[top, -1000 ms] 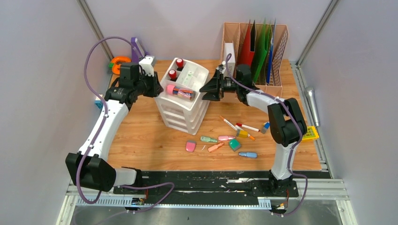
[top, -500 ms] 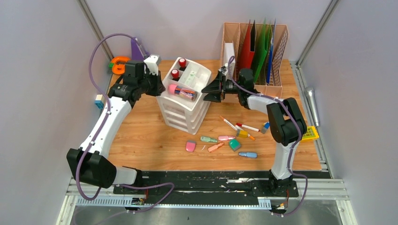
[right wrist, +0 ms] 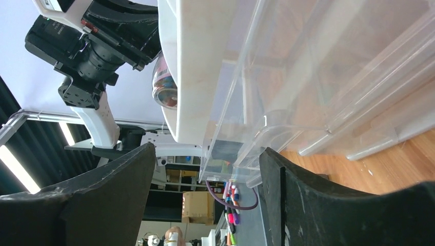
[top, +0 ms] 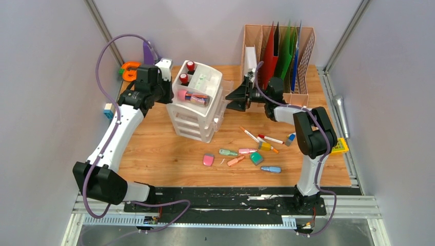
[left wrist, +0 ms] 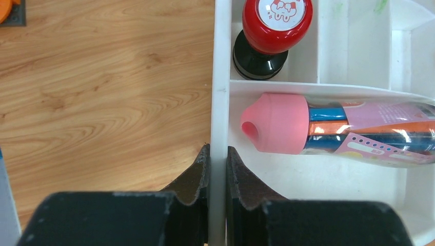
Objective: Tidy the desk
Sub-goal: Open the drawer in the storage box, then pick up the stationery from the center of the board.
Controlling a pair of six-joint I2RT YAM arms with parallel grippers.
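My right gripper is at the clear drawer, and the pink highlighter lies loose on the wood. My right gripper should next move away from the clear drawer, then back and down, tilting to point down at the pink highlighter.
The desk carries a white drawer unit at the back middle. My left gripper is shut on the left rim of its top tray, one finger outside the wall and the other inside. In the tray stand two red-capped stamps and a pink-capped tube of pens lies beside them. My right gripper stands open at the unit's right side. A clear drawer sticks out toward it, its front lip between the fingertips without touching them.
Loose markers, highlighters and erasers lie on the front right of the wood. A wooden file rack with folders stands at the back right. An orange tape dispenser sits back left, a yellow calculator at the right edge.
The drawer unit has shifted and turned to the left with my left gripper on its rim. The right gripper has moved only slightly right, and a clear drawer now sticks out.
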